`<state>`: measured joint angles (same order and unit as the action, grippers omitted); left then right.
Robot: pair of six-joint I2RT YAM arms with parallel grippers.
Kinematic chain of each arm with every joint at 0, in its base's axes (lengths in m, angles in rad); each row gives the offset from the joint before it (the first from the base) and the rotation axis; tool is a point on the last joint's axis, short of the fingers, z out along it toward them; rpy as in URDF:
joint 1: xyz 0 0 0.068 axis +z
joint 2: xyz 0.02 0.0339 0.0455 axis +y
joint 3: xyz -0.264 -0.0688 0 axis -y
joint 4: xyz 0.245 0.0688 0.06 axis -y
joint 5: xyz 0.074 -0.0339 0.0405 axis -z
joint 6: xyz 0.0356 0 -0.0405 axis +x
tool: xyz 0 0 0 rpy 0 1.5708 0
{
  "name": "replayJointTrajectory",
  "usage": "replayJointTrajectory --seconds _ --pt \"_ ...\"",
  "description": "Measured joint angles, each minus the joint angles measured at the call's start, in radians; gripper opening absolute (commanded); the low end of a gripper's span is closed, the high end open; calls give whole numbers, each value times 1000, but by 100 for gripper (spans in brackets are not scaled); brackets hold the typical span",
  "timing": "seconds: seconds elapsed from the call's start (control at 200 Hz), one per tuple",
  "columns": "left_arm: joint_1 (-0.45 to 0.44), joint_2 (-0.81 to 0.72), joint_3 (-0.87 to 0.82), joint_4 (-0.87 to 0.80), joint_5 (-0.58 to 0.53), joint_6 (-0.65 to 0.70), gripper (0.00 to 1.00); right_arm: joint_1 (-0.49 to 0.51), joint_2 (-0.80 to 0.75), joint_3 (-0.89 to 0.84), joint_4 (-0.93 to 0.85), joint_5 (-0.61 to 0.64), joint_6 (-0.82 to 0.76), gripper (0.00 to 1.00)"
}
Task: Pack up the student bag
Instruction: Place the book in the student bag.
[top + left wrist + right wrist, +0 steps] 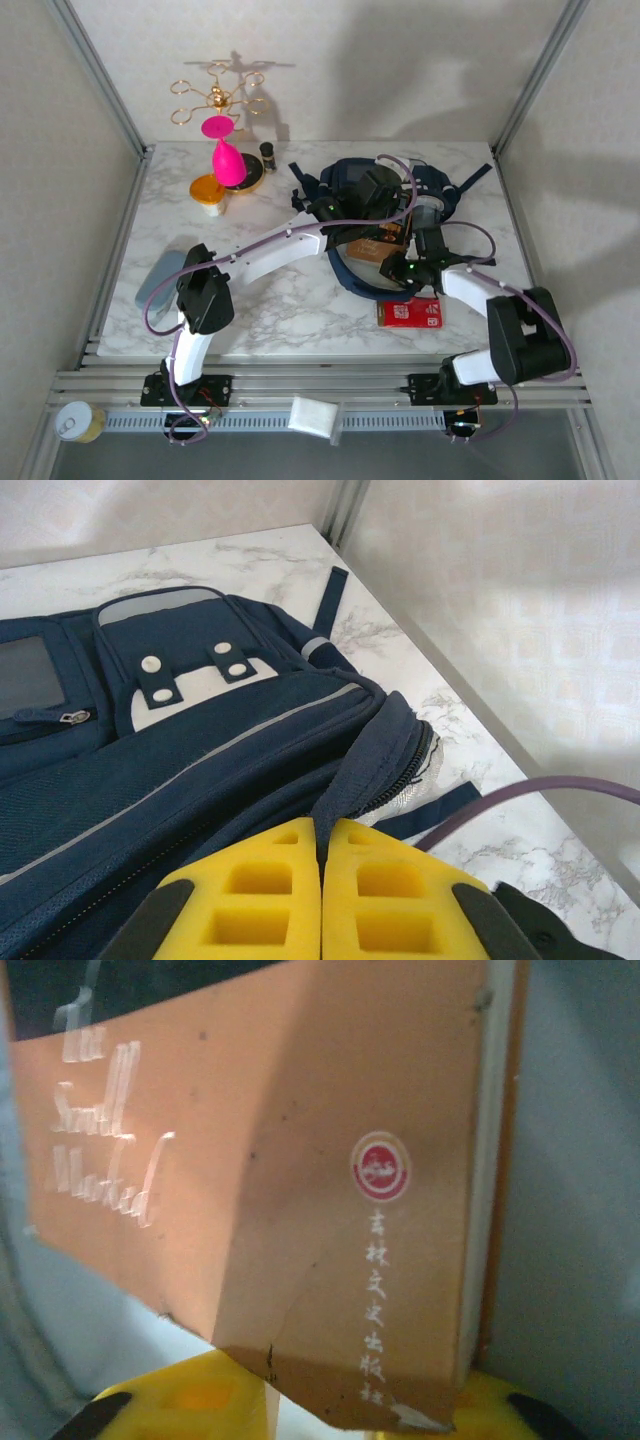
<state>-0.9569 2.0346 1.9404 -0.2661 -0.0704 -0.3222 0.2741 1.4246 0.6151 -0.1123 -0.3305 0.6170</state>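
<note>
My left gripper lowers the held fold of the bag next, toward the bag's opening with the orange book [385, 245] reaching in, then releases the fold.
The student bag [447, 190], navy blue with thin light stripes, lies at the back middle of the marble table. In the left wrist view the bag [200, 760] shows its white-grey patch with snaps and its open zipper. My left gripper [322, 830] is shut on a fold of the bag's flap [372, 755], holding the opening up; from above this gripper [370, 197] sits over the bag. My right gripper [340, 1415] is shut on the lower corner of an orange book [300, 1190] with white lettering and a red seal. From above, the book [385, 245] stands at the bag's mouth, by the right gripper [408, 250].
A red flat pack [410, 313] lies near the front, beside the right arm. A grey-blue case [165, 278] lies at front left. A pink glass [226, 155], an orange-lidded jar [209, 192], a small dark bottle [267, 153] and a gold rack [215, 95] stand at back left.
</note>
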Motion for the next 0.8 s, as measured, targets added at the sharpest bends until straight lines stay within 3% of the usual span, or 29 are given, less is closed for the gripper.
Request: replayJointTrajectory --seconds 0.28,0.496,0.591,0.801 --pt "-5 -49 -84 6 0 0 0 -34 98 106 90 154 -27 16" --pt "-5 -85 -118 23 -5 -4 0 -49 139 121 166 124 -50 20" --pt "-4 -85 -118 23 -5 -14 0 -49 95 92 171 90 -67 27" --pt "-5 -85 -118 23 -5 -36 0 -54 -168 14 71 54 -66 29"
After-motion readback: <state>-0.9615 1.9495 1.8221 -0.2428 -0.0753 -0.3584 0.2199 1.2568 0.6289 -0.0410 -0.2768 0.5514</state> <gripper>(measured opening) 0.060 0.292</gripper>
